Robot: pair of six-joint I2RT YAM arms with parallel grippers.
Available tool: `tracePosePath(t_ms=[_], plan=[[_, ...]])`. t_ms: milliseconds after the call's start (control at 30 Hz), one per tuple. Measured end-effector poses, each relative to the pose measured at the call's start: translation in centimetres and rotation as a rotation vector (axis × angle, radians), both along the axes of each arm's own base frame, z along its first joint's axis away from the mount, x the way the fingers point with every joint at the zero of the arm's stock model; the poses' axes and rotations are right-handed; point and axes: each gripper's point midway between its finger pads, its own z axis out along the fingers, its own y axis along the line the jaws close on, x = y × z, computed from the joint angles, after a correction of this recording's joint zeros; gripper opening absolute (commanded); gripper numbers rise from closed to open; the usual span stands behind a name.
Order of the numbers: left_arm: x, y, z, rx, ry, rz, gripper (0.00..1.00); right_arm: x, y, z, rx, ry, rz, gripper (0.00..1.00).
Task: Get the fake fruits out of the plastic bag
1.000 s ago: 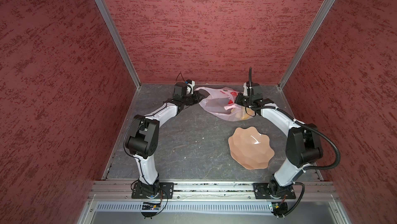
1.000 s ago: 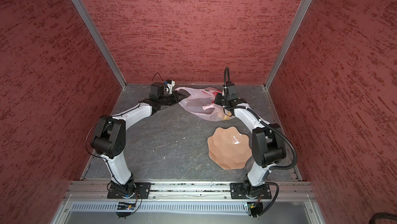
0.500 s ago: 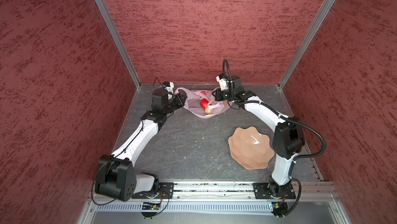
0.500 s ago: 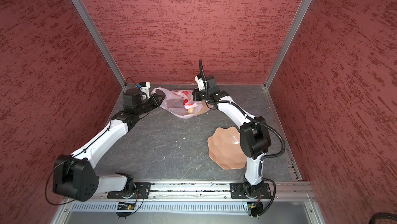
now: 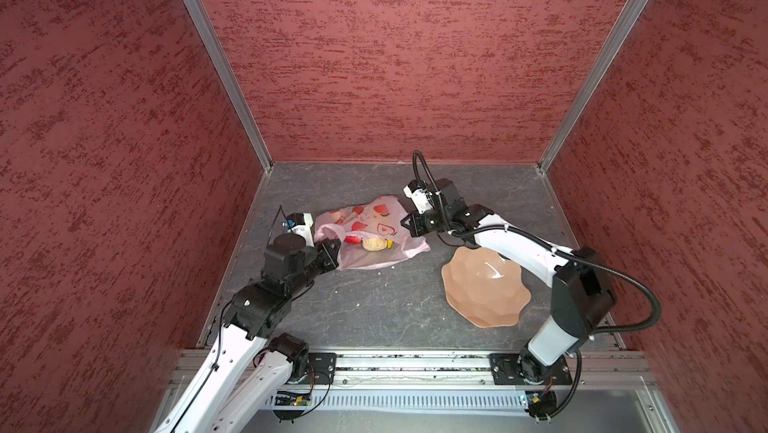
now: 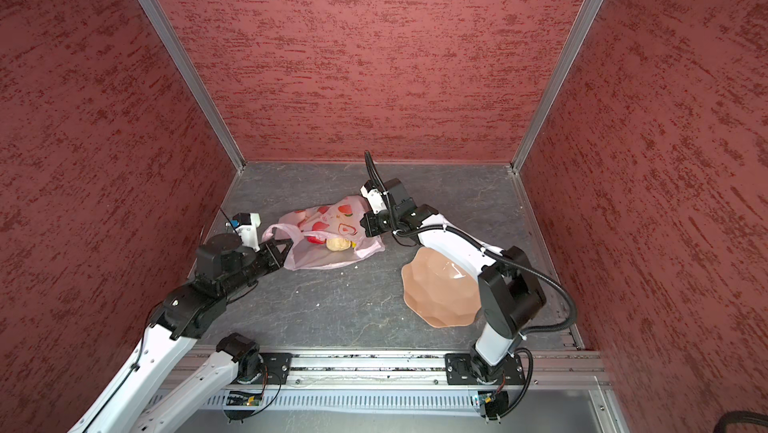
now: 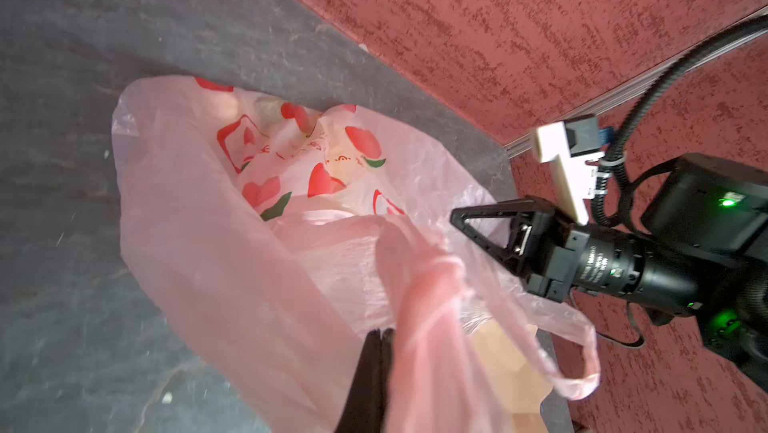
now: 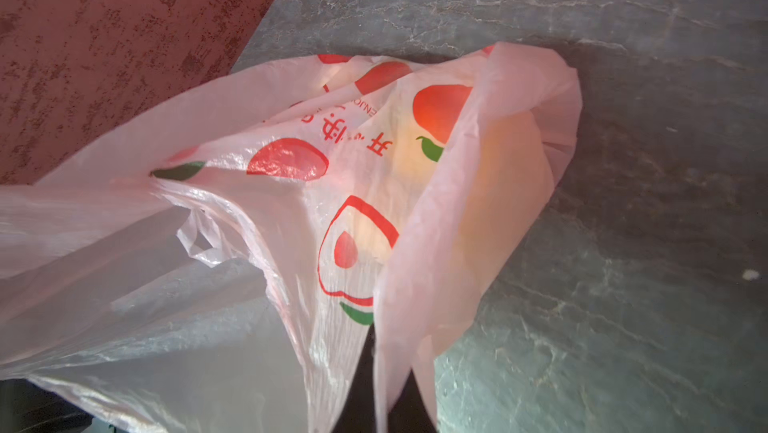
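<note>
Next, the left gripper moves back over the bare table in front of the bag (image 5: 376, 219) and releases the bag's rim. The bag's opening showing fruits faces that way.
The pale-pink plastic bag (image 5: 376, 219) (image 6: 332, 258) lies crumpled on the grey table, left of the middle, its mouth facing the front. Inside the mouth show fake fruits: a beige lumpy one (image 5: 374, 244) (image 6: 337, 243), a red one (image 5: 352, 239) and a bit of a yellow one (image 5: 390, 245). My left gripper (image 5: 334, 252) (image 7: 380, 332) is shut on the bag's rim at its left end. At the bag's right end my right gripper (image 5: 409, 225) (image 8: 376, 339) is shut on a strip of the plastic. In the right wrist view a yellowish shape glows through the plastic.
A peach-coloured scalloped bowl (image 5: 484, 289) (image 6: 440, 289) sits at the front right, partly under the right arm. Red walls close in the left, back and right. The bag lies well away from the left wall. Bare grey table (image 5: 374, 314) stretches in front of the bag.
Both grippers have carried the bag from the back middle to the left and nearer the front. Its mouth now gapes and fruits show. The left arm has swung up and leftwards.
</note>
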Motion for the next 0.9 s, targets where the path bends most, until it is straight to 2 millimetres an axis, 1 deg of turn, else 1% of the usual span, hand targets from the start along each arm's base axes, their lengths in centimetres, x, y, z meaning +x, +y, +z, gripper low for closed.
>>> tracePosePath(t_ms=[33, 67, 167, 200, 233, 333, 467, 567, 633, 700, 767, 833, 867, 900], plan=[[-1.0, 0.1, -0.6, 0.002, 0.017, -0.003, 0.0, -0.8, -0.5, 0.2, 0.004, 0.001, -0.003, 0.15], [-1.7, 0.2, -1.2, 0.002, 0.033, -0.002, 0.0, -1.4, -0.9, 0.4, 0.007, 0.002, -0.006, 0.2], [-3.2, 0.5, -2.8, 0.015, 0.085, 0.009, 0.0, -2.5, -1.9, 0.6, 0.01, 0.002, -0.027, 0.36], [-3.6, 0.7, -3.2, 0.024, 0.102, 0.014, 0.03, -2.7, -2.1, 0.7, 0.009, 0.001, -0.036, 0.45], [-3.9, 0.8, -3.5, 0.033, 0.117, 0.019, 0.07, -2.7, -2.4, 0.9, 0.011, 0.001, -0.053, 0.51], [-4.2, 1.1, -4.0, 0.06, 0.137, 0.03, 0.17, -3.1, -3.6, 1.5, 0.009, -0.003, -0.108, 0.63], [-4.0, 1.4, -3.6, 0.081, 0.138, 0.05, 0.28, -4.4, -6.1, 3.8, 0.032, -0.04, -0.2, 0.7], [-3.4, 1.2, -3.2, 0.106, 0.141, 0.054, 0.38, -5.3, -8.4, 5.9, 0.054, -0.068, -0.287, 0.71], [-3.1, 1.1, -2.9, 0.12, 0.146, 0.054, 0.43, -5.6, -10.2, 6.8, 0.056, -0.07, -0.363, 0.71], [-2.8, 1.0, -2.5, 0.127, 0.14, 0.056, 0.45, -5.7, -12.1, 6.5, 0.036, -0.043, -0.448, 0.71], [-2.6, 1.1, -1.9, 0.13, 0.124, 0.061, 0.46, -5.8, -14.0, 5.5, 0.0, 0.0, -0.531, 0.71], [-2.5, 1.2, -1.4, 0.131, 0.106, 0.069, 0.46, -6.4, -16.4, 3.5, -0.049, 0.059, -0.636, 0.7], [-2.4, 1.3, -1.3, 0.131, 0.101, 0.071, 0.46, -6.9, -17.3, 2.6, -0.072, 0.082, -0.671, 0.7], [-2.3, 1.3, -1.1, 0.131, 0.094, 0.073, 0.46, -7.7, -18.5, 1.3, -0.102, 0.118, -0.721, 0.7]])
